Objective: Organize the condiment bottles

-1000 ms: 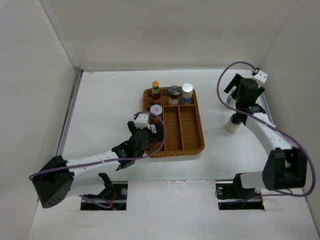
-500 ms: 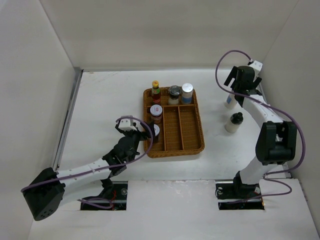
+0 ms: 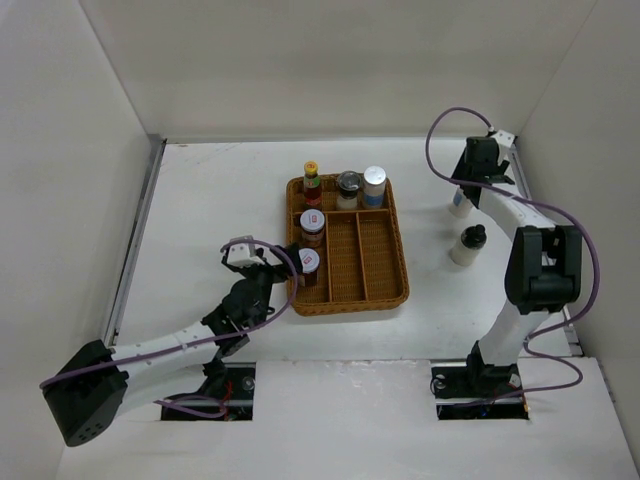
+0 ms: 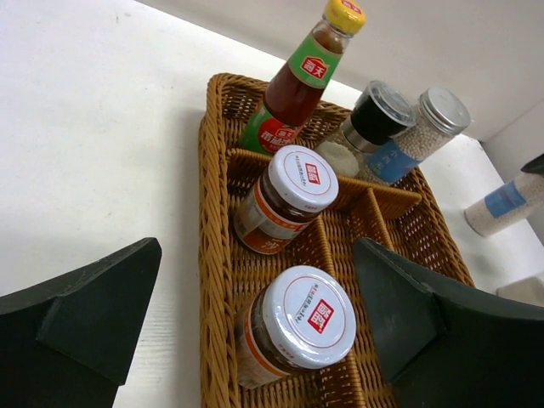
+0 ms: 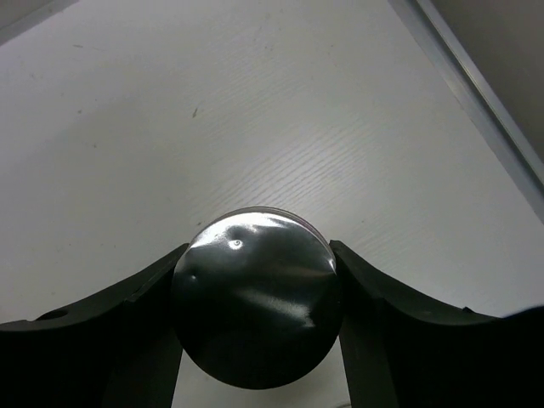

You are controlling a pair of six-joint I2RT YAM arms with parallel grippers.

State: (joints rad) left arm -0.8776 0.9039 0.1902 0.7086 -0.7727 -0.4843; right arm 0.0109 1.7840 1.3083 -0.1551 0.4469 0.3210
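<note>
With the middle section of the tray empty, my right gripper will next lift, move left in the top view, and lower the shaker into that section's far end (image 3: 343, 232) to release it.
My left gripper (image 3: 268, 266) (image 4: 257, 255) is open at the near left edge of the wicker tray. A white-lidded dark jar (image 3: 308, 263) (image 4: 297, 325) stands free between its fingers, in the tray's left compartment. A second white-lidded jar (image 3: 313, 222) (image 4: 287, 197) stands behind it. The yellow-capped sauce bottle (image 3: 311, 181) (image 4: 308, 75), dark-lidded jar (image 3: 347, 185) (image 4: 376, 117) and a white blue-labelled shaker (image 3: 374, 183) (image 4: 423, 129) fill the far row. My right gripper (image 3: 464, 190) (image 5: 257, 255) is shut on the shiny lid (image 5: 255, 297) of another shaker (image 3: 459, 206) on the table, right of the tray.
The brown wicker divided tray (image 3: 401, 270) (image 4: 209, 212) lies mid-table; its middle and right long compartments hold nothing. A black-capped pale bottle (image 3: 467, 246) stands on the table near the right wall. White walls enclose the table on the left, far and right sides.
My left gripper, already open, rose a little from the white-lidded jar in the tray and drew back toward the left. My right gripper came down at the far side and closed on the shaker's lid.
</note>
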